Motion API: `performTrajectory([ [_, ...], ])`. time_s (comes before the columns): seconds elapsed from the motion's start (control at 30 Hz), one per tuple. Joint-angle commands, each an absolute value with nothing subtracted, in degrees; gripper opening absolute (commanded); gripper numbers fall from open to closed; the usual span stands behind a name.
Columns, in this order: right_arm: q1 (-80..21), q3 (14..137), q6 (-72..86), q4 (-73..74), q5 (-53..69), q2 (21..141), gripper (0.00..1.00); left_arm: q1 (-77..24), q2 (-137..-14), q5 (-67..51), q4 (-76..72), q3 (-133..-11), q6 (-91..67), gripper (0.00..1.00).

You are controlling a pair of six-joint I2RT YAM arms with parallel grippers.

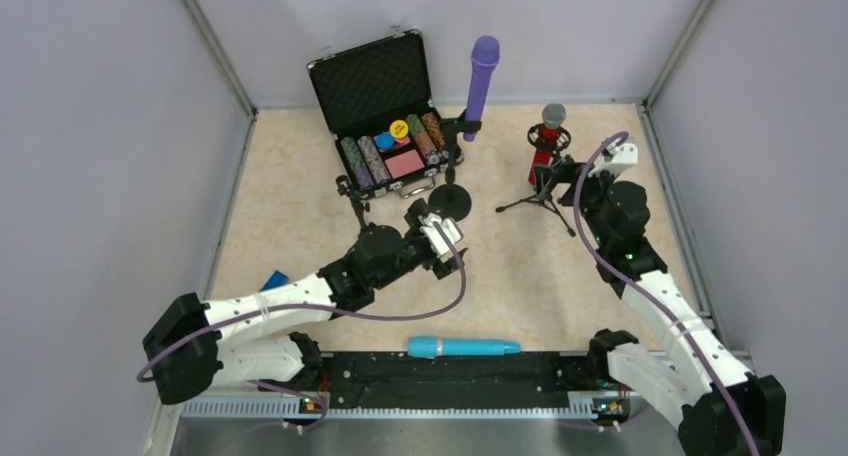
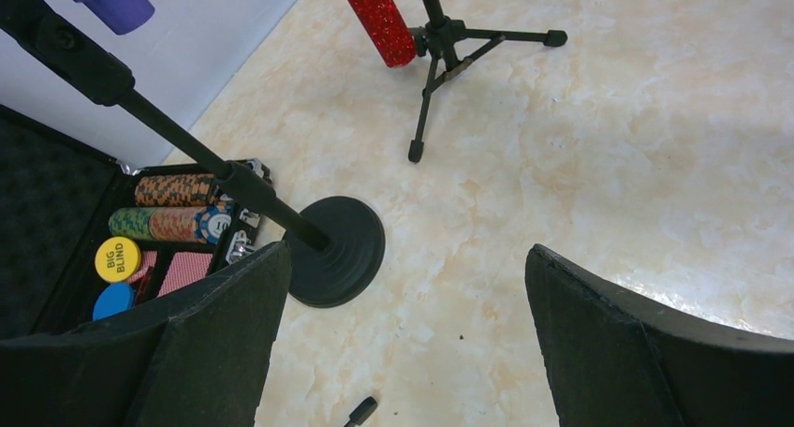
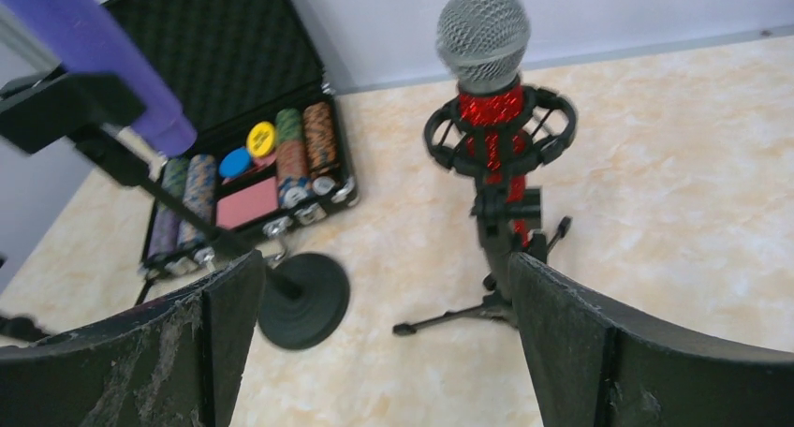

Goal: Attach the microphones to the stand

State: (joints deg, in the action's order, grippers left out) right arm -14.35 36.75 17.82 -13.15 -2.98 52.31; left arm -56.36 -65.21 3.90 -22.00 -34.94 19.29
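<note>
My left gripper is to swing outward and close on the head of the thin black stand, because it is outward and to the gripper's left in the top view.
The purple microphone [image 1: 483,74] stands upright in the clip of a stand with a round black base [image 1: 455,201]. The glittery red microphone with a silver mesh head [image 3: 489,90] sits in the shock mount of a small tripod stand [image 1: 540,191]. The light blue microphone [image 1: 463,347] lies flat near the table's front edge. My left gripper [image 1: 432,226] is open over bare table, just short of the round base [image 2: 335,249]. My right gripper [image 1: 566,172] is open beside the tripod stand [image 3: 501,249], with nothing between its fingers.
An open black case of poker chips [image 1: 385,116] stands at the back left, beside the purple microphone's stand. A third thin black stand [image 1: 355,191] rises in front of the case. A small blue object [image 1: 273,279] lies by the left arm. Walls close in on three sides.
</note>
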Motion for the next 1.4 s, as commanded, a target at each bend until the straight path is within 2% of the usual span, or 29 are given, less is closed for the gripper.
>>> performTrajectory([
  [0.0,-14.06,33.8,21.41,-7.51,5.26,45.79,0.98,-56.51,-64.22,5.05,-23.05,-38.61,18.9,0.99],
  [0.33,-14.04,30.31,23.5,4.22,12.71,34.78,0.99,-56.41,-64.58,5.74,-7.07,-52.57,9.81,0.99],
  [0.5,-14.06,30.64,25.1,5.99,17.15,33.41,0.99,-55.74,-62.59,7.43,-6.22,-55.8,6.83,0.99],
  [0.77,-14.04,30.09,27.36,8.24,20.37,33.35,0.99,-46.77,-59.33,6.42,4.39,-62.38,0.96,0.99],
  [0.9,-14.02,29.92,29.15,9.01,22.48,32.7,0.99,-40.68,-56.41,9.62,7.94,-61.27,-3.79,0.95],
  [1.17,-14.06,28.61,29.73,9.18,23.18,31.46,0.99,-35.78,-52.56,22.77,13.95,-57.71,-9.16,0.9],
  [1.37,-14.06,27.21,30.36,7.65,24.33,32.0,0.99,-29.66,-55.77,20.99,20.28,-57.12,-15.44,0.87],
])
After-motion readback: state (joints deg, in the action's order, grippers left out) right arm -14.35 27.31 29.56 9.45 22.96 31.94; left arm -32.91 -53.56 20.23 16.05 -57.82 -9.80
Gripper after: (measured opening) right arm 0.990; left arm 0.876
